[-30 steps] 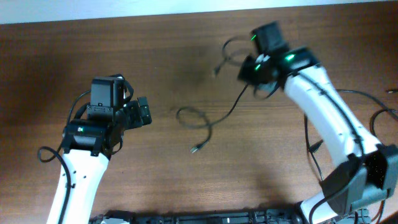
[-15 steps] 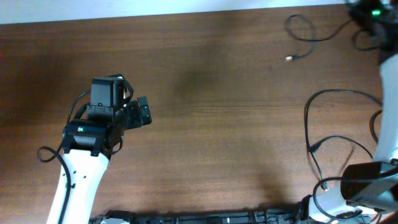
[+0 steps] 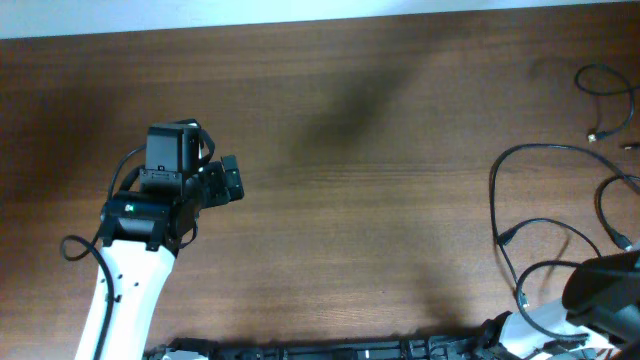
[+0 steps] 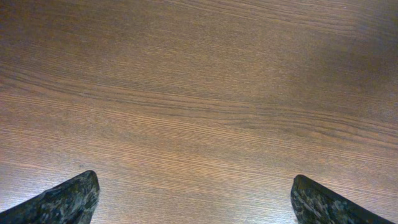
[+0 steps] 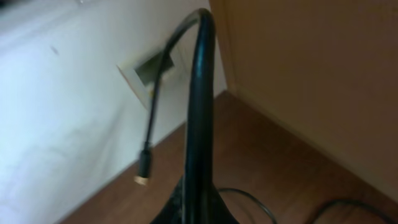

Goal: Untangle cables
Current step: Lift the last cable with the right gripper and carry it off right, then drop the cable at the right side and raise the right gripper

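The right gripper tips down toward the far corner's loose loop (image 3: 604, 92) next and releases the black cable, as the gold-tipped plug hangs clear of the dark loops.
A thin black cable (image 3: 594, 134) with a small plug end hangs in a loose loop from my right gripper, above the table's far right corner in the overhead view. In the right wrist view my right gripper (image 5: 195, 208) is shut on a black cable (image 5: 200, 93) that rises from the jaws, arches over and hangs down to a gold-tipped plug (image 5: 143, 174). The right gripper itself is outside the overhead view. My left gripper (image 3: 229, 182) hovers over bare wood at the left, open and empty, with its fingertips wide apart (image 4: 199, 199).
Thicker black arm wires (image 3: 497, 205) loop over the table's right side near the right arm's base (image 3: 605, 295). More dark loops (image 5: 252, 198) lie on the wood behind the held cable. A white wall with a socket plate (image 5: 149, 71) is beyond the table.
The right arm swung from the table's middle to the far right and left the overhead view, carrying the cable with it. The left arm has not moved.
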Controlling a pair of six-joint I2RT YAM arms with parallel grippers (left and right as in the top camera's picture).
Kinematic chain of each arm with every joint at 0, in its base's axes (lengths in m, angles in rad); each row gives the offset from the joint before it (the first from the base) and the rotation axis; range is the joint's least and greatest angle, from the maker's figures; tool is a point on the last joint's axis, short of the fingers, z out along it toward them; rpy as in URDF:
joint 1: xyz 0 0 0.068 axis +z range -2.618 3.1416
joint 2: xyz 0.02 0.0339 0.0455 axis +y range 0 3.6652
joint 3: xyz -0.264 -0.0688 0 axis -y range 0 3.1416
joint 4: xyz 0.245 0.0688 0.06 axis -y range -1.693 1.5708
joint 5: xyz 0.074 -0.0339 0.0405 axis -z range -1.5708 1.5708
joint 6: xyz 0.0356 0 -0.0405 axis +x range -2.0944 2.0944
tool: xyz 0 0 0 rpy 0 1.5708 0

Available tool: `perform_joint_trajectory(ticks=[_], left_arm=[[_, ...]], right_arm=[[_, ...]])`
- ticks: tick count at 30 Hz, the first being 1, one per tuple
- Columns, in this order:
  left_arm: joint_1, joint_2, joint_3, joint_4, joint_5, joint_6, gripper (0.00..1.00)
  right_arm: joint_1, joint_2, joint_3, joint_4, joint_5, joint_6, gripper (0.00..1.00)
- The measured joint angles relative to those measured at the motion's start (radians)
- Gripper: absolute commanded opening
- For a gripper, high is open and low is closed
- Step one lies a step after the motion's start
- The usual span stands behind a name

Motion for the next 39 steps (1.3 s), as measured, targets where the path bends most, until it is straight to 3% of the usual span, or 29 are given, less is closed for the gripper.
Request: perform_joint_trajectory(ticks=[6, 7, 10, 11, 12, 27, 39], left_arm=[[0.0, 0.0, 0.0, 0.0, 0.0, 0.0, 0.99], [0.0, 0.0, 0.0, 0.0, 0.0, 0.0, 0.99], [0.0, 0.0, 0.0, 0.0, 0.0, 0.0, 0.99], [0.0, 0.0, 0.0, 0.0, 0.0, 0.0, 0.99], [0.0, 0.0, 0.0, 0.0, 0.0, 0.0, 0.99], [0.0, 0.0, 0.0, 0.0, 0.0, 0.0, 0.99], [0.0, 0.0, 0.0, 0.0, 0.0, 0.0, 0.99]], right_arm=[[0.0, 0.109, 0.001, -0.101, 0.028, -0.063, 0.04], [0.0, 0.136, 0.001, -0.124, 0.034, -0.068, 0.09], [0.0, 0.178, 0.001, -0.172, 0.042, -0.073, 0.67], [0.0, 0.194, 0.001, -0.186, 0.044, -0.072, 0.95], [0.0, 0.208, 0.001, -0.2, 0.045, -0.072, 0.98], [0.0, 0.226, 0.001, -0.331, 0.03, -0.085, 0.99], [0.058, 0.226, 0.001, -0.574, -0.34, -0.119, 0.99]])
